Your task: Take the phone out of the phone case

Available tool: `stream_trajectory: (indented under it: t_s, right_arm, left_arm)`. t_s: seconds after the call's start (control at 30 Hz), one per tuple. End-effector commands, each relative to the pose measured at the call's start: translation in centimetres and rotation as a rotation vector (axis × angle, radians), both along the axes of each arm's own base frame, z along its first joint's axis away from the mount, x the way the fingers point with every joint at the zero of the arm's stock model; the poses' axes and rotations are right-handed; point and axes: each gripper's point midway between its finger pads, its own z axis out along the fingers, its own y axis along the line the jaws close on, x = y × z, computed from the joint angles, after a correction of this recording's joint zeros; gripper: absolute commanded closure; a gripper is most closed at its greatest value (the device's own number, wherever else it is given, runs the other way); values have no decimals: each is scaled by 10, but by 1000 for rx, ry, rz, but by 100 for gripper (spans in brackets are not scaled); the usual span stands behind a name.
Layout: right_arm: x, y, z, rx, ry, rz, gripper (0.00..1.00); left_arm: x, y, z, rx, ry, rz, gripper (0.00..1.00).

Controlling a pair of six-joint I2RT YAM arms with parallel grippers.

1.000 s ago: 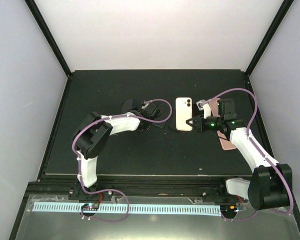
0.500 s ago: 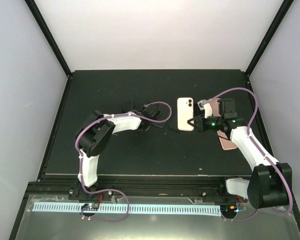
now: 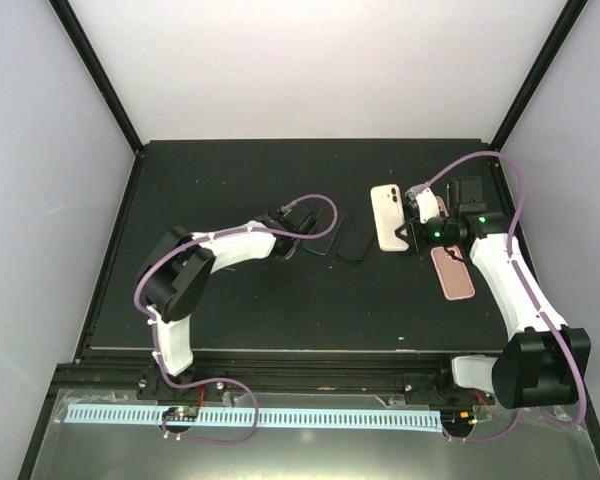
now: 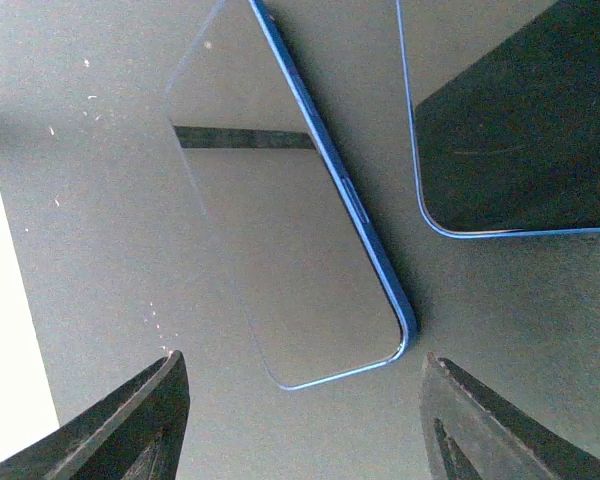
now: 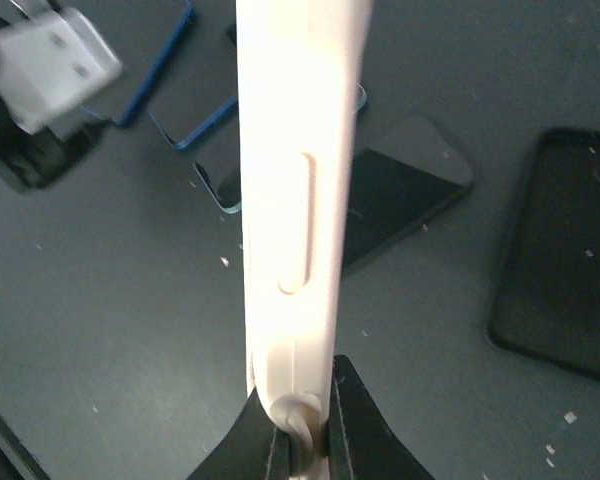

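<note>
My right gripper will next pull back, lower the cream case (image 3: 389, 218) onto the bare mat (image 3: 418, 290) next to the pink phone-shaped piece and let go of it there.
My right gripper (image 5: 300, 440) is shut on the bottom end of a cream phone case (image 5: 290, 200), held edge-up above the mat. From above, the case (image 3: 389, 218) hangs right of centre with the right gripper (image 3: 412, 232) at its near end. A dark, blue-rimmed phone (image 4: 280, 230) lies flat on the mat just ahead of my left gripper (image 4: 305, 420), which is open and touches nothing. The left gripper (image 3: 305, 225) sits left of centre in the top view. I cannot tell whether anything is inside the case.
A second blue-rimmed dark slab (image 4: 510, 120) lies right of the first. A black phone (image 3: 352, 241) rests between the two grippers. A pink phone-shaped piece (image 3: 452, 272) lies by the right arm, and a black case (image 5: 565, 270) shows in the right wrist view.
The right gripper has carried the cream case up and toward the far right, uncovering a black phone on the mat. The left gripper has opened and shifted slightly left.
</note>
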Motion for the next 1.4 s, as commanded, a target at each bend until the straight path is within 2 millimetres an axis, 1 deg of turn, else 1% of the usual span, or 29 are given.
stream_trajectory:
  t_s: [0.0, 0.13, 0.23, 0.33, 0.47, 0.57, 0.6, 0.63, 0.67, 0.77, 0.9, 1.0, 1.13, 1.27, 1.37]
  right_arm:
    - [-17, -24, -16, -149, 100, 10, 99]
    - [-40, -34, -27, -211, 192, 63, 99]
    - [-59, -41, -40, -256, 285, 107, 99]
    - [-74, -48, -50, -276, 358, 137, 99]
    - [-83, -62, -59, -290, 434, 130, 99]
    - [-87, -69, -66, -270, 483, 122, 99]
    - [-88, -71, -69, -260, 496, 121, 99]
    - [-89, -72, -71, -253, 506, 122, 99]
    - [-90, -72, -75, -249, 517, 125, 99]
    - [-91, -74, -87, -240, 542, 127, 99]
    - [-90, -79, -104, -221, 584, 118, 97]
    - [-86, -87, -115, -200, 621, 102, 96]
    - [-82, -97, -129, -164, 657, 86, 94]
    - [-84, -98, -142, -138, 701, 101, 88]
    - [-82, -101, -146, -140, 704, 93, 76]
  left_arm:
    - [-10, -2, 36, -165, -52, 46, 33]
    - [-25, -7, 59, -323, -81, 30, 29]
    - [-38, -13, 75, -454, -94, 9, 28]
    - [-54, -25, 90, -604, -81, -29, 28]
    - [-74, -38, 113, -777, -79, -90, 27]
    - [-87, -42, 131, -873, -103, -137, 23]
    - [-88, -39, 134, -883, -119, -131, 20]
    - [-89, -34, 135, -881, -137, -116, 9]
    - [-89, -30, 135, -873, -144, -106, 2]
    - [-94, -25, 140, -842, -124, -112, 1]
    - [-101, -23, 155, -834, -107, -143, 1]
    - [-103, -21, 163, -837, -125, -162, 1]
    - [-106, -19, 168, -846, -141, -170, 1]
    - [-107, -14, 170, -854, -163, -172, 1]
    - [-106, -9, 169, -852, -182, -167, 1]
